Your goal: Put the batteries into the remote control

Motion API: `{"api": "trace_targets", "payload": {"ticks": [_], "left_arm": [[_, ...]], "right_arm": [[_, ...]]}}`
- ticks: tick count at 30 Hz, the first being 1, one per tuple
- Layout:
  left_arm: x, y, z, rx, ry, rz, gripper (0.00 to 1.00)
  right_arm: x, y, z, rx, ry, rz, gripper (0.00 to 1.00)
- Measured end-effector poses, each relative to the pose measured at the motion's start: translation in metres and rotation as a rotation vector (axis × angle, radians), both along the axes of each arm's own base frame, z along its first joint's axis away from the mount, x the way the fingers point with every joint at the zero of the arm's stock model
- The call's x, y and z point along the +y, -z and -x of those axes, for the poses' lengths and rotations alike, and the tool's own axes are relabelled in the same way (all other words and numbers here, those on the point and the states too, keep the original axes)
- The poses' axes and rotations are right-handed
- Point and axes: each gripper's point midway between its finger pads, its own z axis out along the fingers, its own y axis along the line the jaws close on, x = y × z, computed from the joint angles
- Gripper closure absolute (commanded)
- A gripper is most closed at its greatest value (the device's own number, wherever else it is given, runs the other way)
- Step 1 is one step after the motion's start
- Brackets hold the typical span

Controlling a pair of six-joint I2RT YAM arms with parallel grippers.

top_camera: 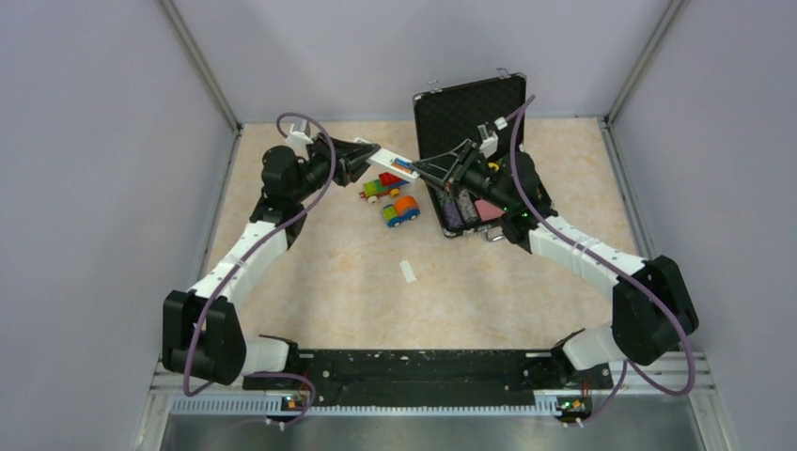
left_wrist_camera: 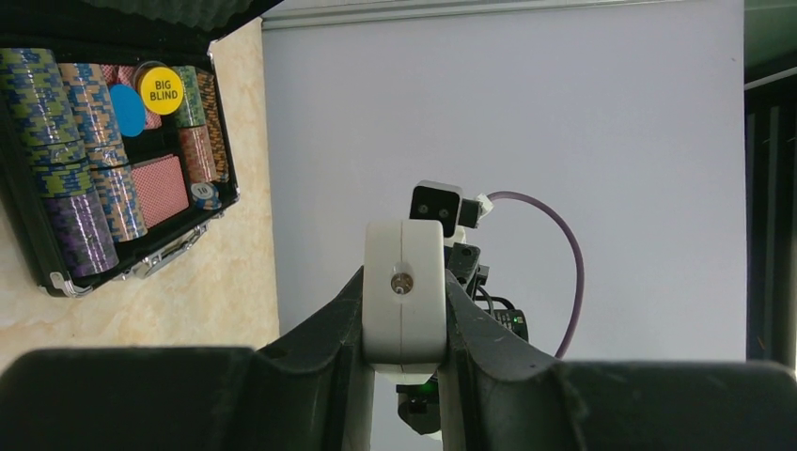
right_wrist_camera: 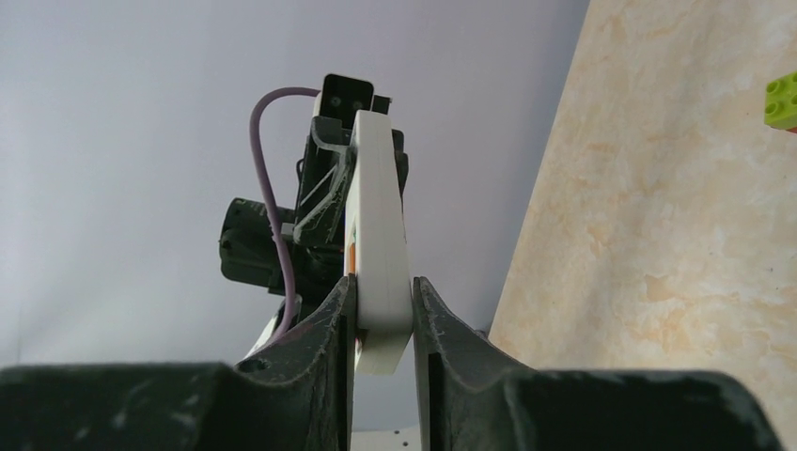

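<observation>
I should pull the remote control (top_camera: 387,161) back with my left gripper next, lower it onto clear tabletop (top_camera: 351,281) beside the white cover piece and release, as that spot is below and back.
The white remote control (top_camera: 387,161) hangs in the air above the table's far middle, held at both ends. My left gripper (top_camera: 368,154) is shut on its left end; in the left wrist view the end face (left_wrist_camera: 404,287) sits tight between both fingers (left_wrist_camera: 329,329). My right gripper (top_camera: 420,169) is shut on the other end, its pads pressing both flat faces of the bar (right_wrist_camera: 381,235). The batteries (top_camera: 405,167) show as a blue and an orange spot in the remote by the right fingertips. An orange sliver (right_wrist_camera: 350,256) lies against my right gripper's left finger.
An open black case (top_camera: 470,117) with poker chips (left_wrist_camera: 85,178) stands behind the right arm. Two colourful toy vehicles (top_camera: 381,185) (top_camera: 401,210) sit under the remote. A small white cover piece (top_camera: 408,271) lies mid-table. Grey walls close in three sides.
</observation>
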Motion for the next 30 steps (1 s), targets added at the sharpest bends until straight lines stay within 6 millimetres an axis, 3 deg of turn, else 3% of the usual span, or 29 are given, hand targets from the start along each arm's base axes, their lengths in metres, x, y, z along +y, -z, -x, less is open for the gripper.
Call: {"api": "trace_targets", "payload": {"ticks": [3,11,12,16,19,25,30], "left_arm": [[0.001,0.000,-0.001,0.000,-0.008,0.000,1.00],[0.003,0.003,-0.003,-0.022,-0.018,-0.029,1.00],[0.003,0.003,-0.003,-0.026,-0.018,-0.032,1.00],[0.003,0.003,-0.003,-0.050,-0.019,-0.051,1.00],[0.001,0.007,-0.002,-0.075,-0.013,-0.086,1.00],[0.003,0.014,0.001,-0.120,-0.016,-0.151,1.00],[0.005,0.025,0.000,-0.136,-0.024,-0.203,1.00]], "right_arm": [[0.002,0.000,-0.001,0.002,-0.006,0.002,1.00],[0.003,0.008,-0.003,0.011,0.018,0.094,1.00],[0.003,0.007,-0.004,0.006,0.024,0.111,0.97],[0.001,0.010,-0.004,-0.008,0.040,0.184,0.64],[-0.003,0.018,-0.003,0.000,0.053,0.230,0.50],[-0.010,0.028,0.001,0.024,0.069,0.289,0.29],[-0.020,0.011,0.008,-0.011,0.079,0.278,0.25]]}}
